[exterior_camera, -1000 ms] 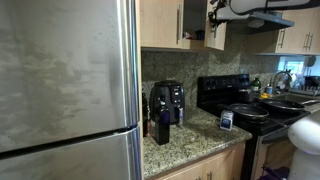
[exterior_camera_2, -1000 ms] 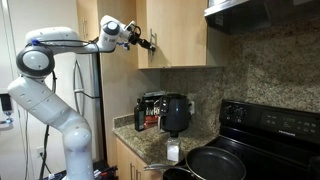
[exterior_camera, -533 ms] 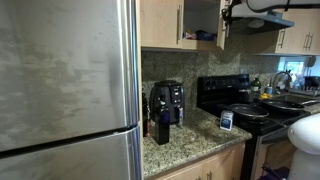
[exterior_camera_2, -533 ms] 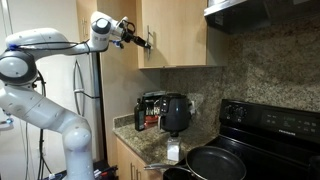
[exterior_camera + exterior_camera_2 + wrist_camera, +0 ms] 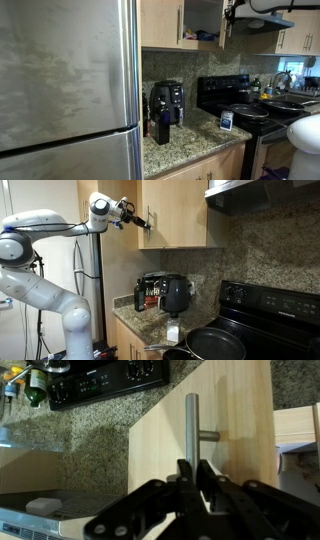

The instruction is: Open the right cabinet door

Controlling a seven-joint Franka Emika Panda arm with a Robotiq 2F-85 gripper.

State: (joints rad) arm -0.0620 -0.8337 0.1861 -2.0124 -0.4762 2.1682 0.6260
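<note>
I will swing the nearly edge-on door wider toward the range hood and then let go of it, since the silver bar point(image 5: 148, 220) point(image 5: 192, 428) stands between my gripper's fingers.
The right cabinet door point(image 5: 235, 420) is light-tan wood with a slim silver bar handle point(image 5: 191, 425). In the wrist view my gripper point(image 5: 196, 468) is shut on the lower part of this handle. In an exterior view the door point(image 5: 222, 28) stands swung out, nearly edge-on, and the cabinet's inside shows beside it, with my gripper point(image 5: 229, 13) at its edge. In an exterior view my gripper point(image 5: 146, 224) is at the door's point(image 5: 180, 215) free edge, with the arm reaching in from the left.
A big stainless fridge point(image 5: 65, 90) fills the left. The matching wood door point(image 5: 160, 22) stays shut. A black appliance point(image 5: 166, 103) stands on the granite counter point(image 5: 190, 135). A black stove point(image 5: 235, 100) with pans point(image 5: 215, 342) sits under a range hood point(image 5: 260, 192).
Over the last second the door swung further open and my arm moved with it. Since half a second ago almost nothing has moved.
</note>
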